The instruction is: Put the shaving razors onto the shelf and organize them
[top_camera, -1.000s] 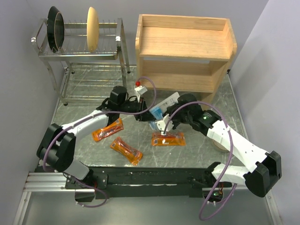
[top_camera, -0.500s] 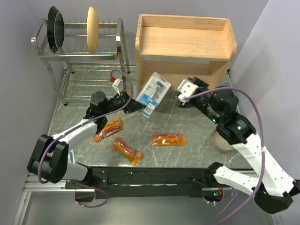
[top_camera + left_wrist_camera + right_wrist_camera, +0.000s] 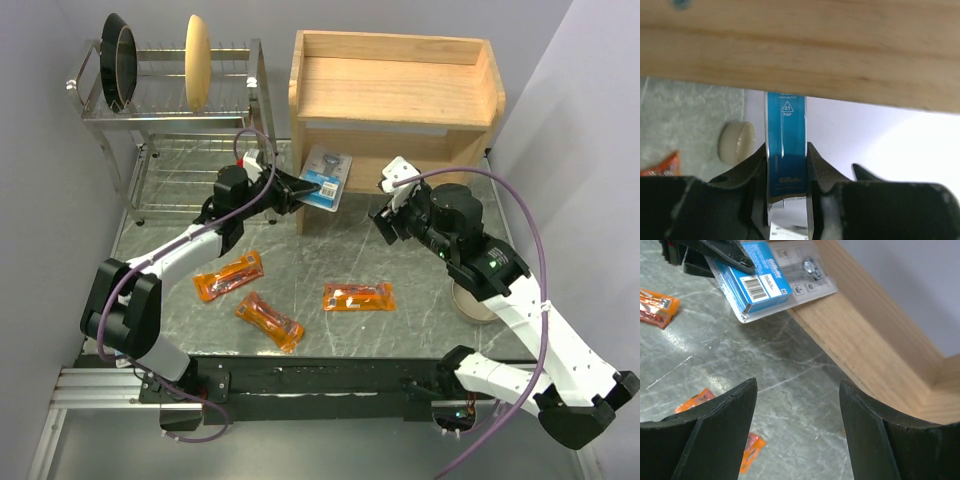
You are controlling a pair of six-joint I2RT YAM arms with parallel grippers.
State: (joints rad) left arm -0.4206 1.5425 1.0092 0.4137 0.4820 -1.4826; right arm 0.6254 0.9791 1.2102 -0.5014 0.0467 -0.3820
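The card still sticks out over the board's front edge, so my left gripper needs to push the card outward onto the lower board (image 3: 344, 145) next and let go.
My left gripper (image 3: 306, 187) is shut on a blue-and-white razor card (image 3: 326, 183), holding it against the left front of the wooden shelf (image 3: 400, 92). In the left wrist view the card (image 3: 786, 131) stands on edge between the fingers, its top just under the shelf's wooden board (image 3: 800, 50). My right gripper (image 3: 386, 210) hangs open and empty in front of the lower tier, and its view shows the card (image 3: 760, 282) and the shelf (image 3: 875, 355). Three orange packets (image 3: 229, 276) (image 3: 269, 321) (image 3: 358, 296) lie flat on the table.
A chrome wire dish rack (image 3: 170, 115) with plates stands at the back left. A round beige object (image 3: 472, 303) sits on the table at the right, partly under my right arm. The grey marble table (image 3: 420, 260) ends in walls at both sides.
My right gripper has opened and pulled back from the table's middle to the right. My left arm has swung the blue card up and back to the shelf's front.
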